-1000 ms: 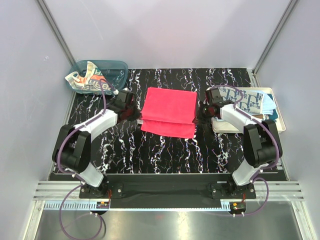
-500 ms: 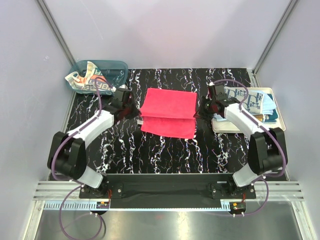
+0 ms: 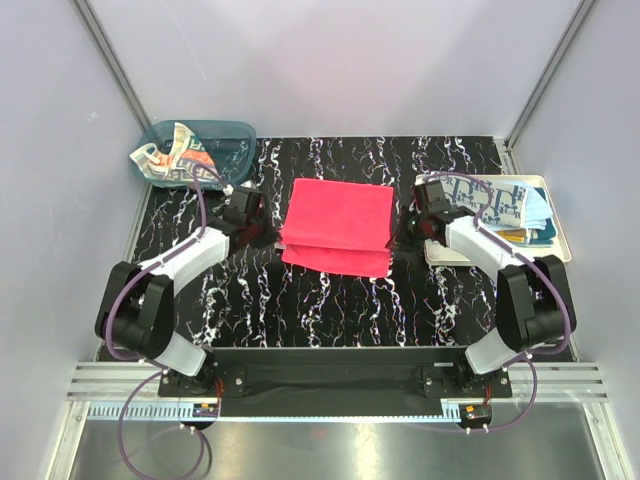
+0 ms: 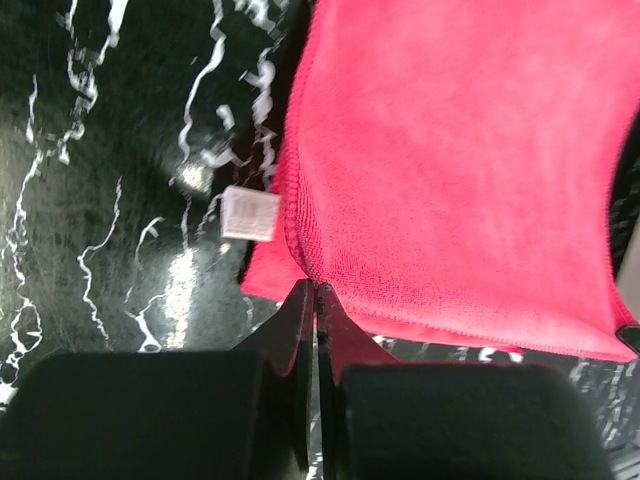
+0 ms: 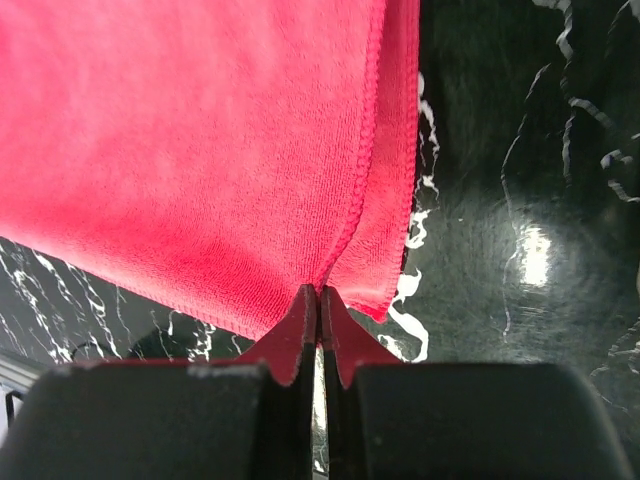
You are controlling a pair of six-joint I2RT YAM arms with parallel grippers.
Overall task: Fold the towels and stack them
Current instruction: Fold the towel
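My right gripper draws back and down to the lower layer's near tray-side corner next and releases the towel's upper edge, since that lower layer sticks out uncovered.
A plain red-pink towel lies on the black marbled table, its far part doubled over the near part. My left gripper is shut on the towel's left edge, where the upper layer meets the lower one; a white label sticks out beside it. My right gripper is shut on the towel's right edge at the same fold. A red/teal lettered towel lies in the teal bin. A white towel with dark blue print and a light blue towel lie on the cream tray.
The translucent teal bin stands at the table's far left corner. The cream tray sits at the right edge, close behind my right arm. Grey walls enclose the table on three sides.
Both grippers lifted the towel's edges toward the back, then came back down and slightly nearer. The towel's folded upper layer now reaches further over the near part.
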